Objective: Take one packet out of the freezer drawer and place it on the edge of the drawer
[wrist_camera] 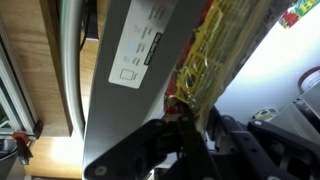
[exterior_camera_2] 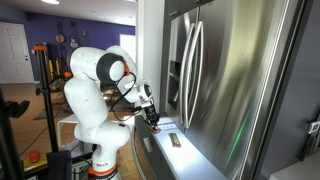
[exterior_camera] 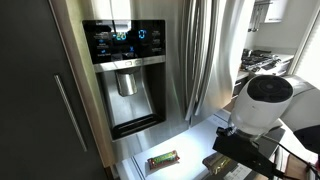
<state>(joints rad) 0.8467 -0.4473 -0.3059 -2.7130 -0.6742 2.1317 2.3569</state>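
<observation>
The drawer's labelled rim (wrist_camera: 134,62) is below my gripper, to its left in the wrist view, so next I carry the packet (wrist_camera: 215,50) over from the inner side of the rim, lower and release.
In the wrist view my gripper (wrist_camera: 190,122) is shut on the red-tipped end of the packet (wrist_camera: 215,50), which is olive-yellow with dark mottled print. The packet stretches away from the jaws along the inner side of the edge of the drawer (wrist_camera: 115,110), a dark grey rim with a white label. The freezer drawer's pale inside (wrist_camera: 270,70) lies beyond it. In both exterior views the gripper (exterior_camera: 232,160) (exterior_camera_2: 153,117) hangs low over the open freezer drawer (exterior_camera: 195,135) (exterior_camera_2: 165,155). A sliver of the packet (exterior_camera: 222,163) shows under the gripper.
A brighter green packet with a red band (exterior_camera: 163,159) (exterior_camera_2: 175,139) lies in the drawer near the gripper. The black water-dispenser recess (exterior_camera: 128,85) is above it. Steel fridge doors (exterior_camera_2: 230,80) rise behind. Wooden floor (wrist_camera: 40,80) lies outside the rim.
</observation>
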